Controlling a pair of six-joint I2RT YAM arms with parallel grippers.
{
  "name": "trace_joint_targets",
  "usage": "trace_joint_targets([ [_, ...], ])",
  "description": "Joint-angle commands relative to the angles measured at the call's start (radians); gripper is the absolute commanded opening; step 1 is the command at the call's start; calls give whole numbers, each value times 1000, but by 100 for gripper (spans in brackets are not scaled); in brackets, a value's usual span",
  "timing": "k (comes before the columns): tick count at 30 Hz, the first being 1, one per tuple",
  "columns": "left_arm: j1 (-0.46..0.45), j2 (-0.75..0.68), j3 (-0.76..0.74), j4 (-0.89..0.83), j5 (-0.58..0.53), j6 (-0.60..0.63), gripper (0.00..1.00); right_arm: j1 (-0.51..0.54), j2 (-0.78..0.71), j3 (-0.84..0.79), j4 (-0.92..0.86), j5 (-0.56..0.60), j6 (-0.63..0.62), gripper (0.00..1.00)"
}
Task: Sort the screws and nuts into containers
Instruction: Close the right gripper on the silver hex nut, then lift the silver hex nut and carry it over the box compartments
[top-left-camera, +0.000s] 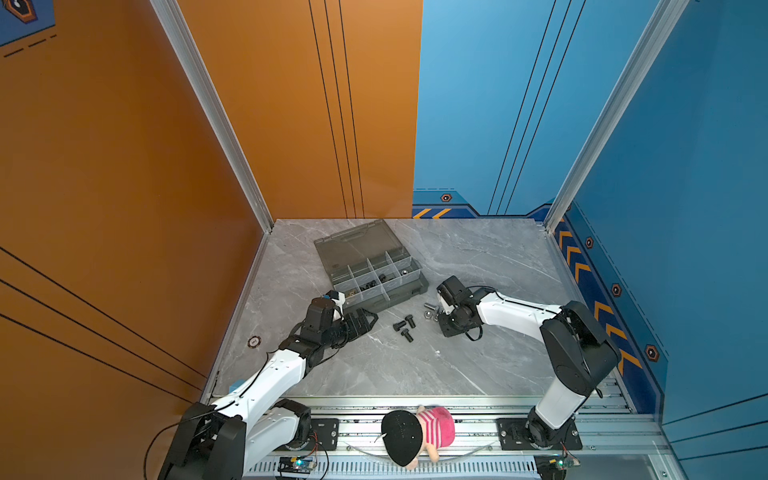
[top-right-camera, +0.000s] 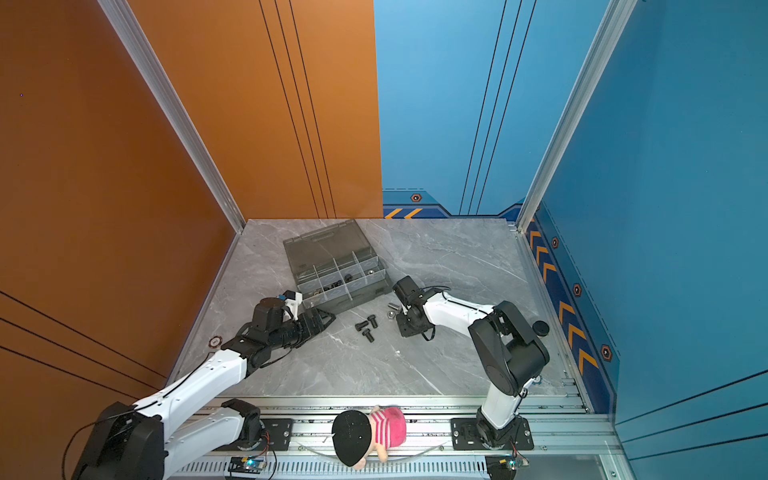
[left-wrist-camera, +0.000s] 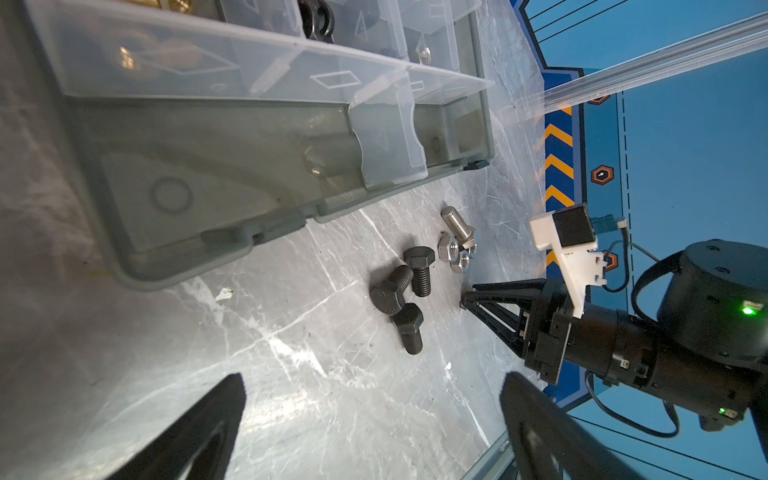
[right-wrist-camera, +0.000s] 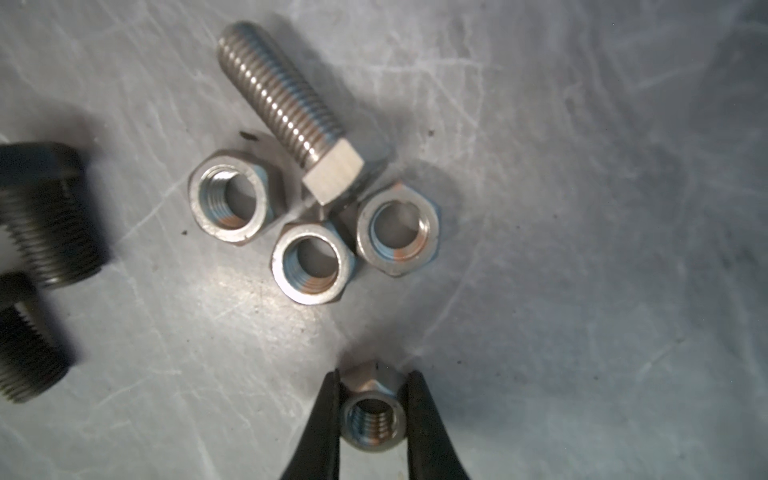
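My right gripper lifts up next, swings outward over the case's end cell (top-left-camera: 404, 271) and releases the match for the silver nut inside that cell.
My right gripper (right-wrist-camera: 374, 376) is shut on a small silver hex nut (right-wrist-camera: 374, 419), held low over the marble table. Just beyond it lie three more silver nuts (right-wrist-camera: 311, 262) and the silver bolt (right-wrist-camera: 286, 108); three black bolts (top-left-camera: 405, 326) lie a little to their left. The grey organiser case (top-left-camera: 405, 294) stands open behind them, and some of its cells (left-wrist-camera: 374, 137) hold black and brass parts. To the left of the black bolts, by the case's front corner, my left gripper (left-wrist-camera: 374, 382) is open and empty. In both top views the right gripper's fingers are hidden under its wrist (top-right-camera: 409, 322).
A plush doll (top-left-camera: 415, 432) with a black cap lies on the front rail between the arm bases. A round sticker (top-left-camera: 253, 342) marks the table's left edge. A small black round object (top-right-camera: 540, 328) sits behind the right arm. Orange and blue walls enclose the table.
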Motion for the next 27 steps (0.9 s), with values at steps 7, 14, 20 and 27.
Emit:
trace_joint_targets([
  [7,-7,-6,27,5,17,-5,98,-47,-67,38,17,-150,-30,0],
  [14,-9,0,25,19,19,-8,98,-71,-57,214,6,-183,-114,0],
  [20,-13,6,22,25,21,-10,98,-84,49,428,60,-184,-152,0],
  [27,-13,2,22,21,19,-5,98,-93,249,664,129,-134,-149,0],
])
